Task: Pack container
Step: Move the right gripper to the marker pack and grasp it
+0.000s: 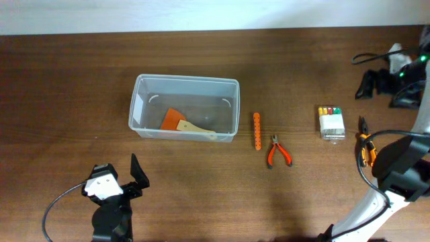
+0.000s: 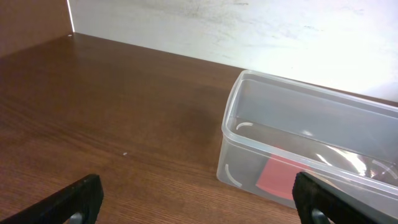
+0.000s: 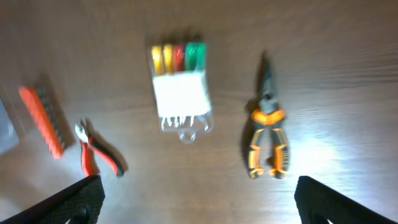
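Both long sides lie clear, so next my right gripper should go to the left in the overhead view and lower astride the clear pack's white label [image 1: 331,122] [image 3: 182,95].
The clear plastic container [image 1: 185,107] stands left of centre on the table and holds an orange scraper with a wooden handle [image 1: 183,124]; it also shows in the left wrist view [image 2: 311,146]. My left gripper [image 2: 199,202] is open and empty, near the front edge, short of the container's near left corner. My right gripper [image 3: 198,202] is open and empty above the table at the right. In front of it lie orange-handled long-nose pliers [image 3: 267,134], a small clear box of coloured bits [image 3: 180,84], red cutters [image 3: 93,152] and an orange bit holder [image 3: 42,118].
In the overhead view the orange bit holder [image 1: 256,130], red cutters [image 1: 278,152], bit box [image 1: 330,122] and orange pliers [image 1: 365,144] lie in a row right of the container. My right arm, with its black cable, reaches in at the far right.
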`<state>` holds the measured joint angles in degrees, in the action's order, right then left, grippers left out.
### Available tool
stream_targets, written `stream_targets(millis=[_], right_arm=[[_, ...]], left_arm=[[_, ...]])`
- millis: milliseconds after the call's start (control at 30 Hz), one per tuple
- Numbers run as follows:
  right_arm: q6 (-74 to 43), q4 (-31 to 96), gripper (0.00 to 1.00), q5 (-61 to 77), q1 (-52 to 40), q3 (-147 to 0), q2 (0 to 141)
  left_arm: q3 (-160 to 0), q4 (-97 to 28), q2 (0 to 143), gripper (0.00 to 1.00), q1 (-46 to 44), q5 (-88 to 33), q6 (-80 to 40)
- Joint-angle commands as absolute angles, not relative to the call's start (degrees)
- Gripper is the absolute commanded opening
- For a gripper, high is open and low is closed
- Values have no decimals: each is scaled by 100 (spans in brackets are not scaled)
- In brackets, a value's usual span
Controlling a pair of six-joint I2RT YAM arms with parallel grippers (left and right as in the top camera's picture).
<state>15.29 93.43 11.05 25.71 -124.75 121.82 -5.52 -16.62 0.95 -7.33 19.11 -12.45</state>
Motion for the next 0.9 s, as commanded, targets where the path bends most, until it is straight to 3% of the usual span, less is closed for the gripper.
stream_targets(millis=[0,433,867], right_arm=[[1850,8984,99,1461,2438,-11684,12195],[1881,7430,99,-224,1151,-10628,12197],[1798,6877,99,-419,1199,-9762,12197]], left_arm=[[-532,-1671,69,99,-751,1933,-1194],[-532,-1671,69,99,-751,1933,-1194],[-532,-1671,69,99,-751,1933,-1194]])
